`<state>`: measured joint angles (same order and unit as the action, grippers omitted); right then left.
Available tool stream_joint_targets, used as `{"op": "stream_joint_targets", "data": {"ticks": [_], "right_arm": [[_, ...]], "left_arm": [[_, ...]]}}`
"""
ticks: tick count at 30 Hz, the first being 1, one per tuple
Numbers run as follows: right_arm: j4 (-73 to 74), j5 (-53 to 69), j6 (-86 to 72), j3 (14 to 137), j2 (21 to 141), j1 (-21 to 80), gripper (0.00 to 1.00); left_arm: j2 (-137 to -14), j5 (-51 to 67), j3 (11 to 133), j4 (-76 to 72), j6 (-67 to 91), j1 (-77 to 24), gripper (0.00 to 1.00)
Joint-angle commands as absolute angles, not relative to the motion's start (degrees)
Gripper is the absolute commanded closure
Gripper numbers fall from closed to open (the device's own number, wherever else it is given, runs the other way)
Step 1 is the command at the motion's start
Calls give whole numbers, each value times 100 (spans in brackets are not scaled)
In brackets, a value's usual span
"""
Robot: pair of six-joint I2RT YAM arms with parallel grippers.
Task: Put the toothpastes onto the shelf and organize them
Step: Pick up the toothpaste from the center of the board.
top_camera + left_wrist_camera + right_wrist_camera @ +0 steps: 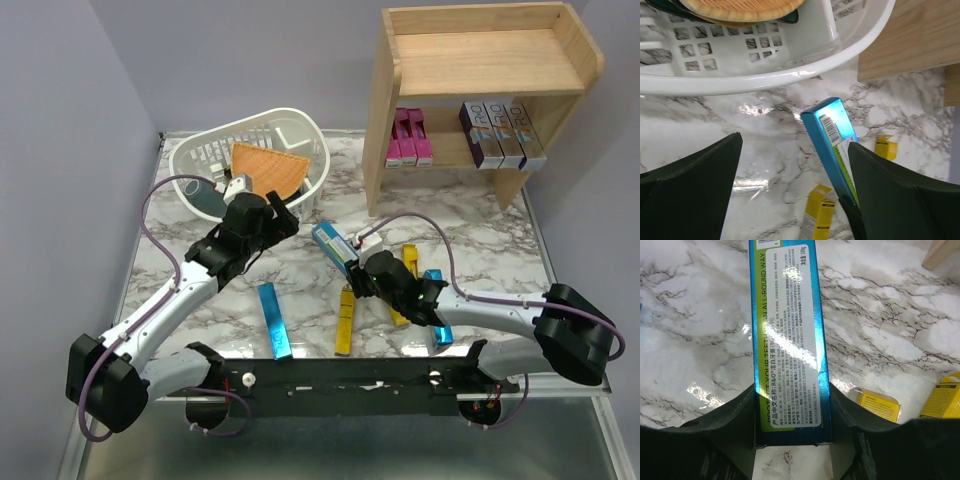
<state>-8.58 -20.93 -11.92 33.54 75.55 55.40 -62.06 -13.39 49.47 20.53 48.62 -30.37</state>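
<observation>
Next, my left gripper crosses onto the blue carton's loose end, to its right in the top view, as my right gripper holds the other end.
My right gripper [358, 272] is shut on one end of a blue-silver toothpaste carton [333, 244] and holds it over the marble table, left of the shelf. In the right wrist view the carton [787, 335] sits between both fingers of the gripper [790, 392]. My left gripper [278, 216] is open and empty in front of the basket; its view shows the jaws [795, 145] wide apart with the same blue carton [832, 132] beside the right finger. The wooden shelf [480, 60] holds magenta cartons [410, 138] and purple-silver cartons [502, 132] on its lower tier.
Loose cartons lie on the table: a blue one [272, 320], a yellow one [345, 320], more yellow ones [408, 268] and a blue one [438, 325] under my right arm. The white basket [300, 118] with an orange wedge [265, 170] stands at the back left.
</observation>
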Motion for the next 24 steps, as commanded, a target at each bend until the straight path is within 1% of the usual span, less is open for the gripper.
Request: {"op": "stream_joint_targets", "data": {"ticks": [1, 10, 17, 24], "right_arm": [[-1616, -2829, -844, 3217, 7321, 5870, 52], [-1810, -3330, -361, 3331, 7418, 6486, 51], [-1872, -3472, -141, 3436, 7532, 6759, 51], [-1907, -3718, -61, 3480, 7576, 6934, 50]], "left_arm": [[-6660, -589, 5080, 1608, 5844, -3015, 1], [-7540, -273, 5563, 1881, 6433, -3102, 1], [-7980, -474, 5950, 2144, 6451, -3313, 1], [-8384, -729, 6011, 2442, 6513, -3691, 1]]}}
